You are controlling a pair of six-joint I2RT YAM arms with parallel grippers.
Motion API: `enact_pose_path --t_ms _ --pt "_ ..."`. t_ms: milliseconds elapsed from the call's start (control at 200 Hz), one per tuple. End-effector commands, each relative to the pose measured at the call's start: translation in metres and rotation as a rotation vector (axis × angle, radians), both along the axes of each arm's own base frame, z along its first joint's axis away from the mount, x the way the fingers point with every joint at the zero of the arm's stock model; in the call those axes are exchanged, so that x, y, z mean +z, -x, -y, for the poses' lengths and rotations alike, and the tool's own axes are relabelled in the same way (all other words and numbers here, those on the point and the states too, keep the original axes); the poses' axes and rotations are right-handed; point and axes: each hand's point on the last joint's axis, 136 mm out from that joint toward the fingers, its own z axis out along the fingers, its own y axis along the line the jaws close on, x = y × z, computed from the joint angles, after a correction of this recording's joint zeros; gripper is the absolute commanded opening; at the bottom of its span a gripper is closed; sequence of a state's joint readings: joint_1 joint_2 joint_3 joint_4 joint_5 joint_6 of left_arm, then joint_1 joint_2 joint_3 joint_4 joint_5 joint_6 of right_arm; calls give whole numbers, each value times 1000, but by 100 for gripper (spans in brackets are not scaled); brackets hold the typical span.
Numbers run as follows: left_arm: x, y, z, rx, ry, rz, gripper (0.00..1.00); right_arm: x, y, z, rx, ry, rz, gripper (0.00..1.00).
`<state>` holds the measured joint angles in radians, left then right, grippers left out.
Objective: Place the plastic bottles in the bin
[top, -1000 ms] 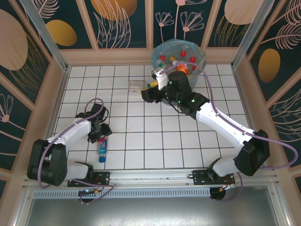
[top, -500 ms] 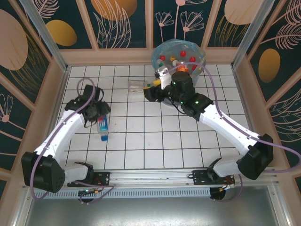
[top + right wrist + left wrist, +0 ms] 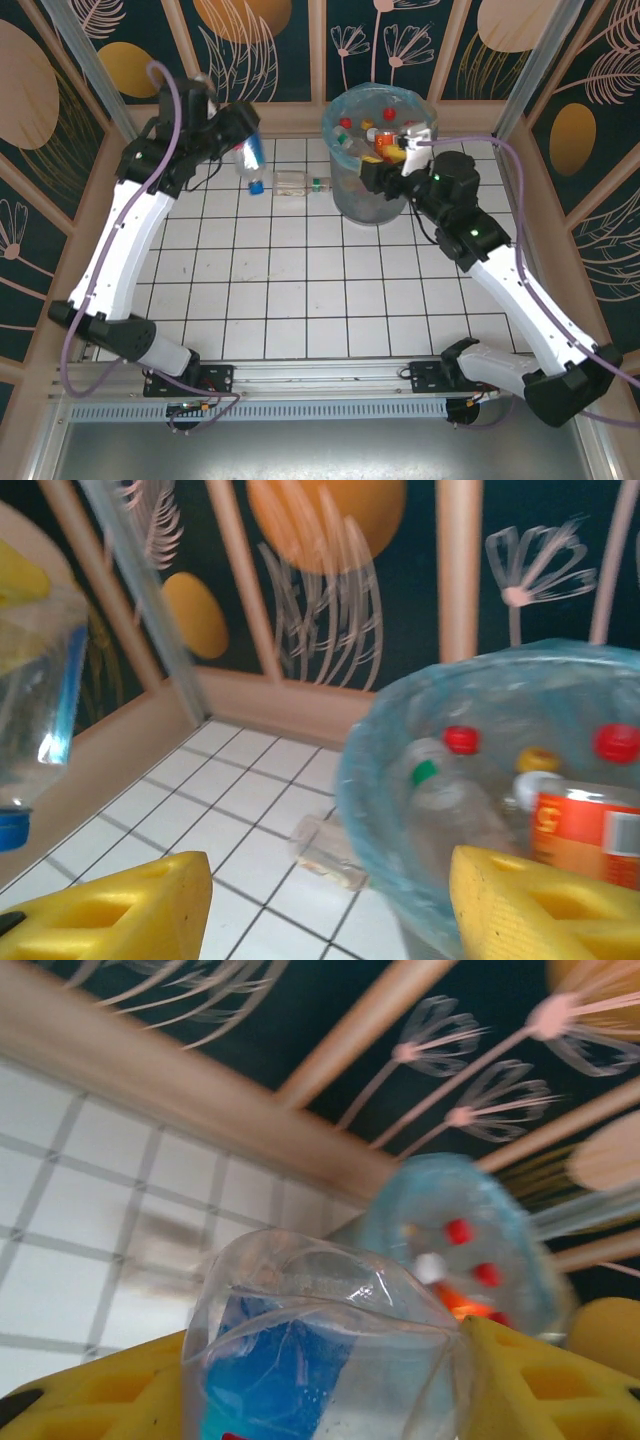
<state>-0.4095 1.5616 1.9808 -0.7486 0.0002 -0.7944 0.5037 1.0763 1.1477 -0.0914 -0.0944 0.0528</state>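
Observation:
The left gripper goes sideways along the back side to the bin's opening (image 3: 378,120) next and releases the clear plastic bottle (image 3: 251,160), since it still hangs outside the bin's rim.
My left gripper (image 3: 238,138) is shut on a clear plastic bottle (image 3: 251,160) with a blue label and blue cap, held high near the back wall, left of the bin (image 3: 345,118). In the left wrist view the bottle's base (image 3: 320,1330) is squeezed between the yellow fingers (image 3: 100,1390), with the bin (image 3: 400,1210) beyond. A clear green-capped bottle (image 3: 300,183) lies on the tiles against the bin. My right gripper (image 3: 393,160) hangs open at the bin's front rim. The right wrist view shows the wide-apart fingers (image 3: 120,910), the bin (image 3: 365,770) with several bottles, and the lying bottle (image 3: 330,852).
A wooden ledge and patterned panels (image 3: 250,40) enclose the white tiled floor (image 3: 300,290). A metal post (image 3: 90,70) stands in the back left corner, close to the raised left arm. The arm bases sit on the near rail (image 3: 320,375).
The left gripper picked the blue-labelled bottle off the near-left floor and carried it up and back toward the bin. The right gripper moved right from the lying bottle to the bin's rim.

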Motion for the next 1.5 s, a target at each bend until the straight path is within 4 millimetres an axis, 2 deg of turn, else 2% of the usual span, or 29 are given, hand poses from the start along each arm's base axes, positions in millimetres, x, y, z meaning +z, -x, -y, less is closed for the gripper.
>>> enact_pose_path --t_ms 0,65,80,225,380,540,611,681,786,866,996,1226,1331,1496 --pt "47 -13 49 -100 96 141 42 19 3 25 -90 -30 76 64" --pt "72 -15 71 -140 136 224 43 23 8 34 -115 -32 94 64" --pt "65 -24 79 -145 135 221 43 23 8 36 -122 -32 95 64" --pt "79 -42 128 -211 226 341 42 24 18 44 -139 -40 106 64" --pt "72 -65 173 -260 288 391 42 19 23 44 -126 -43 78 63" --pt "58 -96 192 -234 309 408 44 17 28 42 -100 -56 58 62" --pt "47 -106 195 -210 304 403 48 14 30 40 -88 -61 48 62" --pt "29 -116 191 -157 283 360 61 14 31 39 -81 -64 42 62" --pt "12 -120 190 -138 260 317 78 11 32 40 -79 -61 34 62" --pt "6 -120 191 -142 250 298 84 8 32 40 -81 -55 28 62" --pt "4 -118 188 -139 231 284 85 8 31 39 -81 -56 27 62" --pt "4 -110 179 -127 183 271 81 5 23 35 -78 -43 3 62" --pt "4 -105 171 -114 147 259 79 -1 9 24 -64 -6 -50 62" --pt "6 -84 151 -107 53 228 79 -15 -33 2 -54 78 -156 55"
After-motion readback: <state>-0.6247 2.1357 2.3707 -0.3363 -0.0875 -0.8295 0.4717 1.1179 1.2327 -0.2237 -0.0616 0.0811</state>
